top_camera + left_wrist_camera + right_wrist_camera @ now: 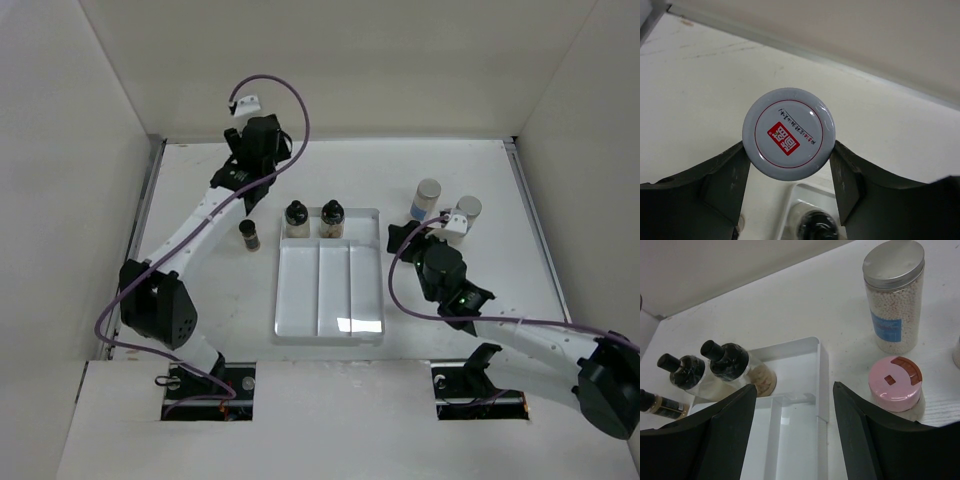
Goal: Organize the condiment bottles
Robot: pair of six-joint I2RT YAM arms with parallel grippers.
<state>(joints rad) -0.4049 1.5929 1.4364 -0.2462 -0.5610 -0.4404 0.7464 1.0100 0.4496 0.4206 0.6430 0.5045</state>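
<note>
My left gripper should next go back past the black-capped bottles and down over the tray's far corner (pixel 362 226) nearest the pink-lidded jar, as that spot is empty.
My left gripper (pixel 789 146) is shut on a grey-lidded jar (pixel 788 133) with a red mark on its lid, a finger against each side. In the top view that gripper (pixel 246 176) is at the back, just left of centre, and its body hides the jar. Two black-capped bottles (pixel 297 218) (pixel 331 218) stand in the far end of the white tray (pixel 330 320). A small dark bottle (pixel 249 233) stands on the table left of the tray. My right gripper (pixel 795 405) is open and empty over the tray's far right rim (pixel 823 375). A pink-lidded jar (pixel 895 383) and a blue-labelled grey-lidded jar (pixel 893 295) stand to its right.
Another grey-lidded jar (pixel 467 210) stands right of the blue-labelled one (pixel 427 200). White walls enclose the table at the back and on both sides. The near parts of the tray's three compartments hold nothing.
</note>
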